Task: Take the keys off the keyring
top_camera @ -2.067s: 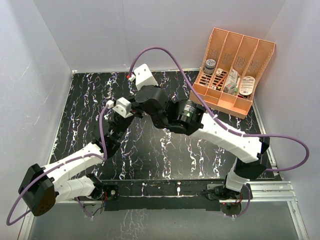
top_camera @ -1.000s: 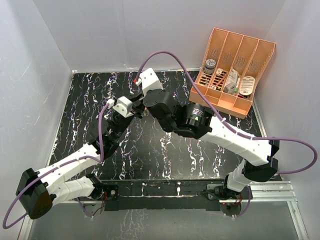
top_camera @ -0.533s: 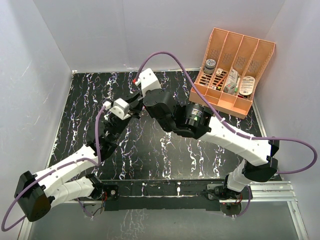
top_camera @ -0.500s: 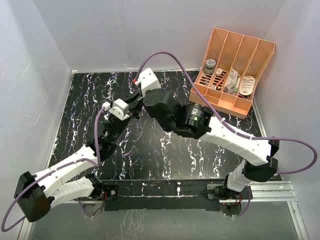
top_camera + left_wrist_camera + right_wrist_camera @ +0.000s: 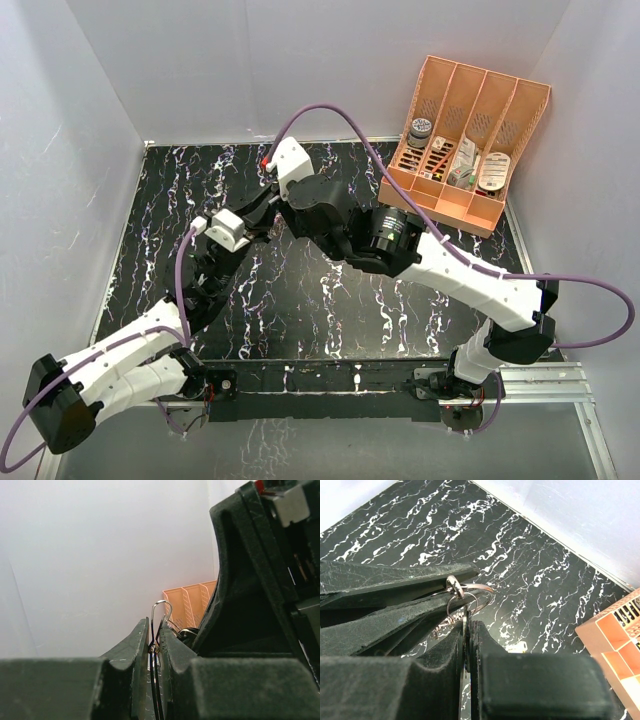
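Observation:
That part of the black marbled table below is bare and clear, so my left gripper will next lower, tilt its fingers down and release the keyring (image 5: 156,614) there.
Both grippers meet above the table's far middle in the top view. My left gripper (image 5: 154,631) is shut on the keyring (image 5: 156,614), a thin silvery wire loop standing up between its jaws. My right gripper (image 5: 468,626) is shut on a flat silvery key (image 5: 466,622) that hangs from the keyring (image 5: 470,596). The left gripper's fingers (image 5: 395,587) cross the right wrist view from the left. Another small key (image 5: 438,628) dangles below the ring. In the top view the left gripper (image 5: 256,226) and right gripper (image 5: 268,212) touch tip to tip; ring and keys are hidden there.
An orange divided organizer (image 5: 470,140) with a grey-lidded jar (image 5: 420,128) and small items stands at the far right corner; it also shows in the left wrist view (image 5: 192,602) and in the right wrist view (image 5: 620,630). White walls enclose the black marbled table (image 5: 160,200).
Both grippers have drawn slightly apart, staying joined at the ring. The left arm has swung left and folded further at the elbow; the right wrist has moved slightly to the front.

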